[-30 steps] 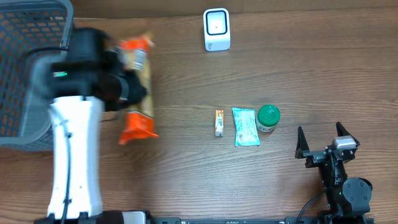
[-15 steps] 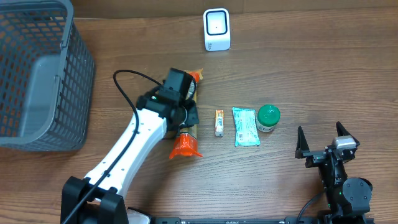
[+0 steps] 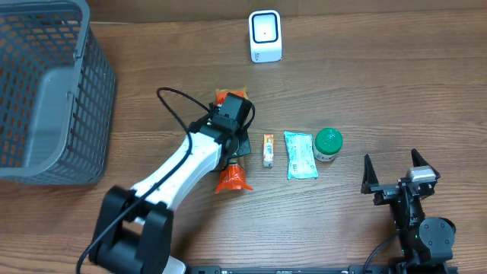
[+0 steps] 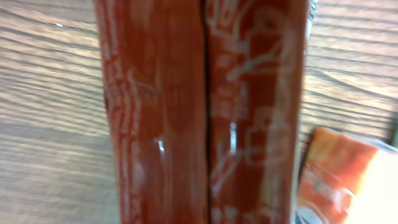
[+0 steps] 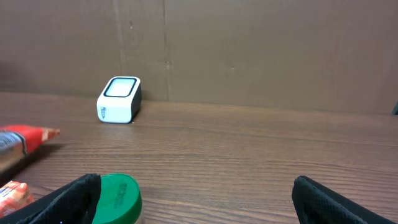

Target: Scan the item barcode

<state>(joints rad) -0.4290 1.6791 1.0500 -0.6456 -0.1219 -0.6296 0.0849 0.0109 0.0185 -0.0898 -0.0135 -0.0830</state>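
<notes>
My left gripper should next move down and slightly toward the small orange bar to let go of the packet (image 3: 232, 179) on the tabletop, because the packet's far end hangs above a shadow.
A long orange-red snack packet (image 3: 232, 179) lies lengthwise under my left gripper (image 3: 231, 128), left of the table's middle, and the gripper is shut on its midsection. The left wrist view is filled by the packet's red back seam (image 4: 205, 112); the fingers are hidden there. The white barcode scanner (image 3: 265, 36) stands at the far edge, well beyond the packet, and shows as a small white box (image 5: 119, 99) in the right wrist view. My right gripper (image 3: 399, 173) rests at the near right, open and holding nothing (image 5: 199, 205).
A grey mesh basket (image 3: 46, 91) fills the far left. Right of the held packet lie a small orange bar (image 3: 268, 150), a teal sachet (image 3: 300, 154) and a green-lidded jar (image 3: 328, 143), whose lid (image 5: 118, 196) sits just ahead of the right gripper's left finger.
The left arm swung right from beside the basket toward the table's middle, carrying the orange-red packet. It now sits next to the small orange bar. The right arm has not moved.
</notes>
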